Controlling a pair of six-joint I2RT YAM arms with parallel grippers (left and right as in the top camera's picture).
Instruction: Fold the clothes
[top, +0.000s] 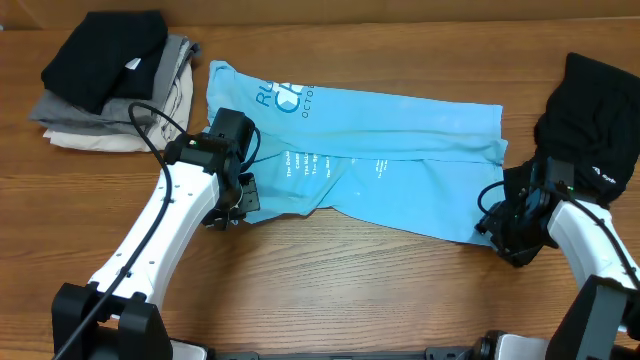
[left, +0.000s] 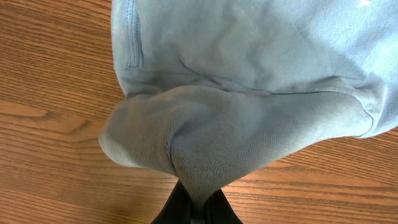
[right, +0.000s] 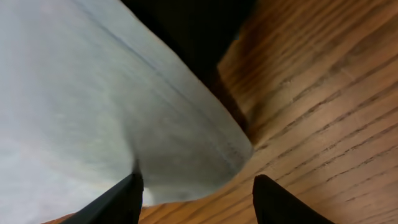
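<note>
My left gripper needs to go outward over the shirt to the cloth (top: 240, 98) beside the large lettering and release the shirt's corner, as the shirt's near piece is still unfolded.
The light blue T-shirt (top: 380, 165) with white lettering lies folded lengthwise across the table's middle. My left gripper (top: 238, 205) is shut on the shirt's near left corner; in the left wrist view the bunched blue cloth (left: 205, 143) runs into the closed jaws (left: 198, 208). My right gripper (top: 505, 235) is open at the shirt's near right corner; in the right wrist view the hemmed corner (right: 186, 155) lies between the spread fingers (right: 199, 199), not pinched. The loose black garment (top: 595, 110) with a small white logo lies at the far right, just behind the right arm.
A neat pile of black, grey and beige garments (top: 110, 80) sits at the back left. Bare wooden tabletop (top: 340, 280) runs along the front, between the two arm bases.
</note>
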